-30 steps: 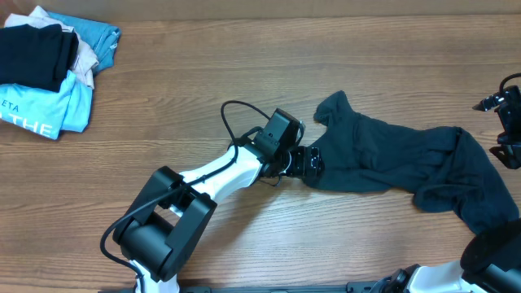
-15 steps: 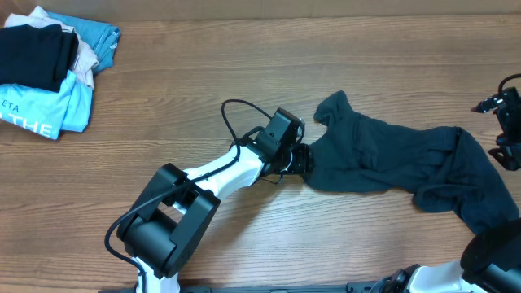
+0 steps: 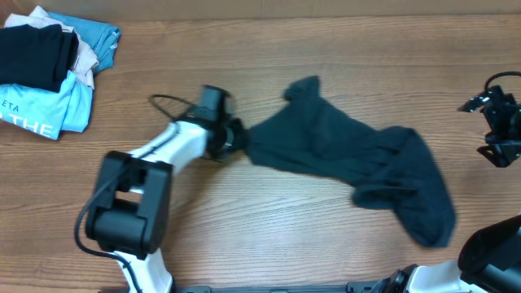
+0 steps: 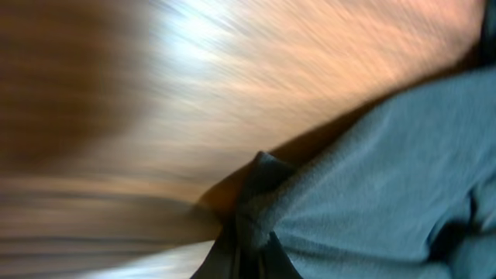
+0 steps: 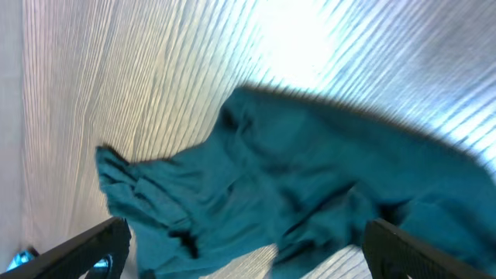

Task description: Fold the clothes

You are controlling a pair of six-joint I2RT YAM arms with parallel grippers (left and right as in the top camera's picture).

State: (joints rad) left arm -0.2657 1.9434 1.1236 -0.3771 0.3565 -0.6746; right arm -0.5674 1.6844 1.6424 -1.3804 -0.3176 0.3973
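My left gripper is to drag the garment's edge left in the overhead view next and release it on bare tabletop near the pile, as the garment is off-center.
The clothes (image 3: 350,159), one dark navy-teal garment, lie wrinkled and stretched out across the middle of the wooden table. My left gripper (image 3: 238,138) is shut on the garment's left edge. In the blurred left wrist view its black fingers (image 4: 246,260) pinch a bunched tip of the fabric (image 4: 372,178). My right gripper (image 3: 498,130) hovers at the table's right edge, apart from the garment. The right wrist view shows that gripper (image 5: 246,232) open, with nothing between its fingers and the garment (image 5: 294,178) spread on the table below it.
A pile of other clothing sits at the back left corner, with a black folded garment (image 3: 32,53) on top of a light-blue shirt (image 3: 49,106). The left arm's base (image 3: 186,289) stands at the front left and the right arm's base (image 3: 492,248) at the front right.
My left gripper closed on the garment's left edge and pulled it leftward. The whole garment slid left and stretched out. The right gripper stayed open, nearly in place.
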